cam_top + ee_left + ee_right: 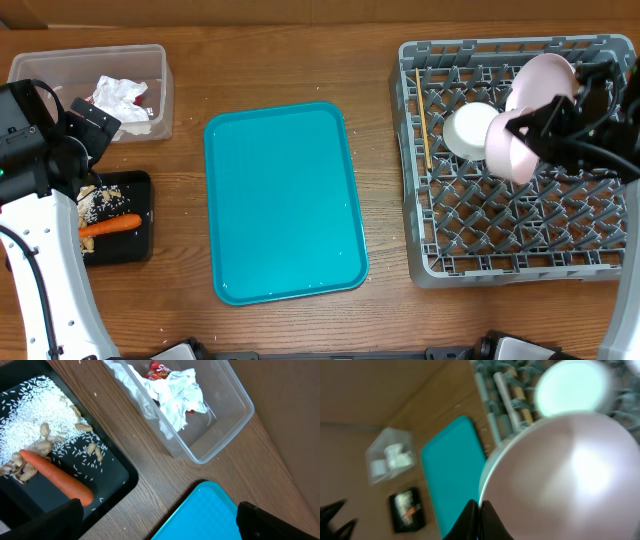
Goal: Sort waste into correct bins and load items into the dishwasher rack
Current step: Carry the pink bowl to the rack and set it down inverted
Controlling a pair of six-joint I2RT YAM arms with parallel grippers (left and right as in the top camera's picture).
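The rack's wires beside the white cup are empty. I will next lower my right gripper back toward the near part of the rack [500,230] and tip the pale pink bowl [570,475] onto them.
My right gripper [480,510] is shut on the rim of a pale pink bowl [570,475] and holds it tilted over the grey dishwasher rack [500,230]. A second pink dish [545,78], a white cup [468,130] and a single chopstick [423,130] are in the rack. My left gripper [160,520] is open and empty, above the wood between the black tray [115,477] and the teal tray. The black tray holds the carrot [55,477] and rice with peanuts in their shells [30,410]. The clear tub [220,425] holds crumpled napkins [175,397] and a red wrapper [160,367].
The teal serving tray [285,200] lies bare in the middle of the table. The clear tub [60,60] stands at the far left, with the black tray [125,245] in front of it. The rack fills the right side.
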